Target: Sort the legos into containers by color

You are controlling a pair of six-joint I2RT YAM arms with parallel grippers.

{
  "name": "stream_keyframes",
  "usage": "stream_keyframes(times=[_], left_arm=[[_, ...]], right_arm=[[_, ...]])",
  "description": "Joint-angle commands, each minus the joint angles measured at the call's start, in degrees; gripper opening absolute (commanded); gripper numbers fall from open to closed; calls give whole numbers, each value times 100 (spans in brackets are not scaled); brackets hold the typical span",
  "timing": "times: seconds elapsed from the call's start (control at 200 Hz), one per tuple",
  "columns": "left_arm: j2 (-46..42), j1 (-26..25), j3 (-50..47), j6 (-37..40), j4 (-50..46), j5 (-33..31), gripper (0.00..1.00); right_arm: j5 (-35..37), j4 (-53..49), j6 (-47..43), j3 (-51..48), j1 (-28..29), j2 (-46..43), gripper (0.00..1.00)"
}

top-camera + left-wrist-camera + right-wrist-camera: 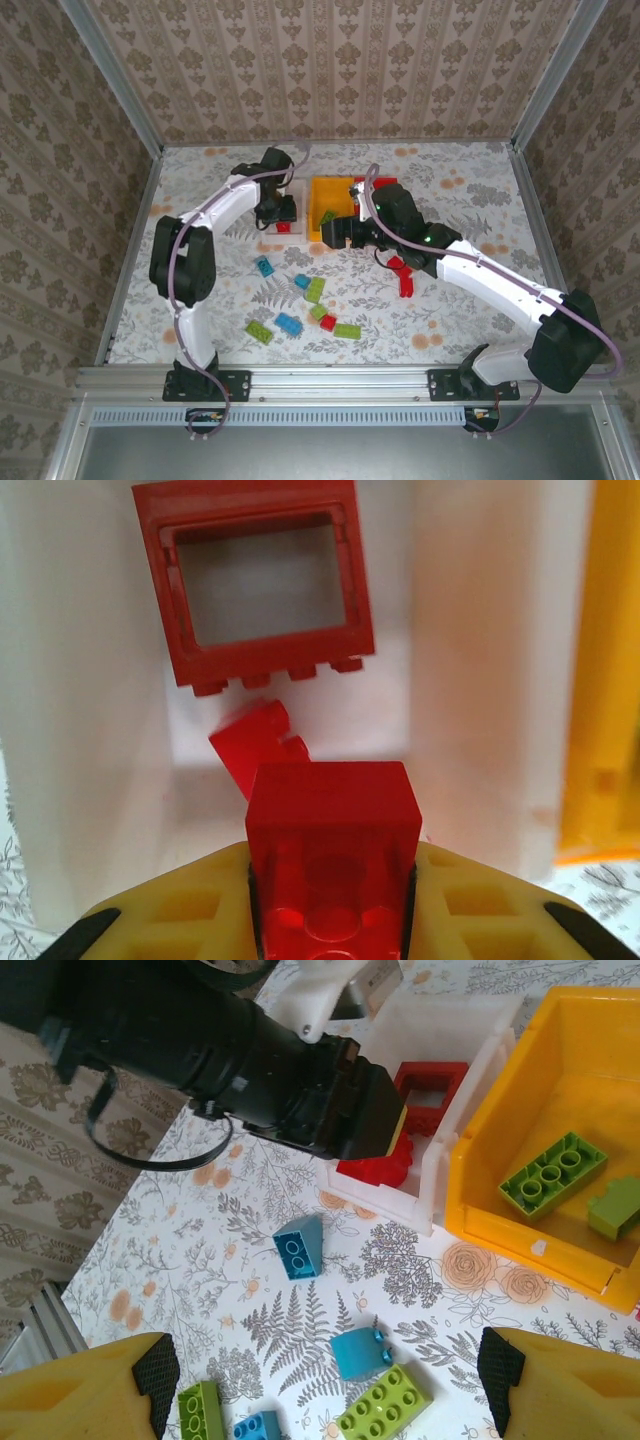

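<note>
Next, my right gripper moves back and down onto the lime green brick (315,289) beside the small blue one, because the yellow-orange bin (318,190) already holds green legos.
My left gripper (283,222) is shut on a red lego (330,840) and hangs over the near end of the white bin (296,186). A red window-frame piece (260,585) and a small red brick (258,745) lie inside that bin. My right gripper (320,1390) is open and empty, hovering above loose bricks in front of the yellow-orange bin (318,190), which holds two green legos (552,1173). The red bin (388,182) is mostly hidden behind the right arm. Blue (289,324), green (347,331) and red legos (407,287) lie scattered on the table.
The white bin (440,1175) and yellow-orange bin (480,1210) stand side by side, touching. Under the right gripper lie blue bricks (300,1245) and a lime green one (385,1402). The left arm's black wrist (250,1050) reaches over the white bin. Patterned walls enclose the floral table (470,300).
</note>
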Motion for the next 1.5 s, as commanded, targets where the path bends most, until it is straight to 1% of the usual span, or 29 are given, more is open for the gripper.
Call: stream_keyframes(times=[0.0, 0.12, 0.195, 0.285, 0.335, 0.45, 0.53, 0.61, 0.69, 0.715, 0.805, 0.94, 1.065, 1.1, 1.24, 1.34, 1.495], left_arm=[[147, 86, 322, 186, 21, 149, 34], [242, 86, 350, 140, 43, 231, 37], [212, 77, 321, 126, 64, 265, 46], [100, 77, 309, 126, 65, 275, 54], [21, 73, 310, 122, 54, 266, 57], [-204, 78, 312, 93, 8, 235, 58], [-492, 69, 207, 0, 15, 212, 59], [-960, 13, -95, -118, 91, 171, 60], [-1615, -51, -618, -201, 232, 89, 61], [-1866, -234, -836, -223, 304, 66, 62], [-2797, -514, -1690, -251, 566, -56, 63], [-4387, -944, -3084, -412, 979, -86, 63], [-5639, -1117, -4055, -740, 912, -122, 65], [-5885, -1126, -4205, -798, 791, -122, 65], [-6406, -1126, -4350, -791, 271, -115, 65], [-6537, -1126, -4327, -727, 145, -70, 65], [-6611, -1126, -4354, -722, 131, 30, 65]], right_arm=[[68, -40, 103, -22, -30, -120, 82], [95, -152, 115, -119, -59, -178, 82], [109, -245, 108, -172, -69, -193, 82], [122, -336, 75, -220, -83, -187, 82], [139, -399, 29, -242, -85, -174, 82], [153, -555, -153, -308, -70, -131, 82], [303, -893, -467, -238, 96, -12, 81], [376, -1282, -719, -98, 360, 190, 81], [371, -1597, -754, 47, 655, 726, 80], [352, -1681, -704, 106, 737, 875, 79], [357, -1934, -421, 370, 1044, 1432, 79], [420, -2111, 367, 856, 1302, 2148, 81], [442, -2106, 1074, 1130, 1378, 2653, 81], [463, -2301, 1221, 1226, 1379, 2809, 81], [693, -2800, 1821, 1636, 1383, 3384, 76], [778, -2769, 2101, 1704, 1416, 3597, 70], [924, -2683, 2330, 1853, 1443, 3866, 64]])
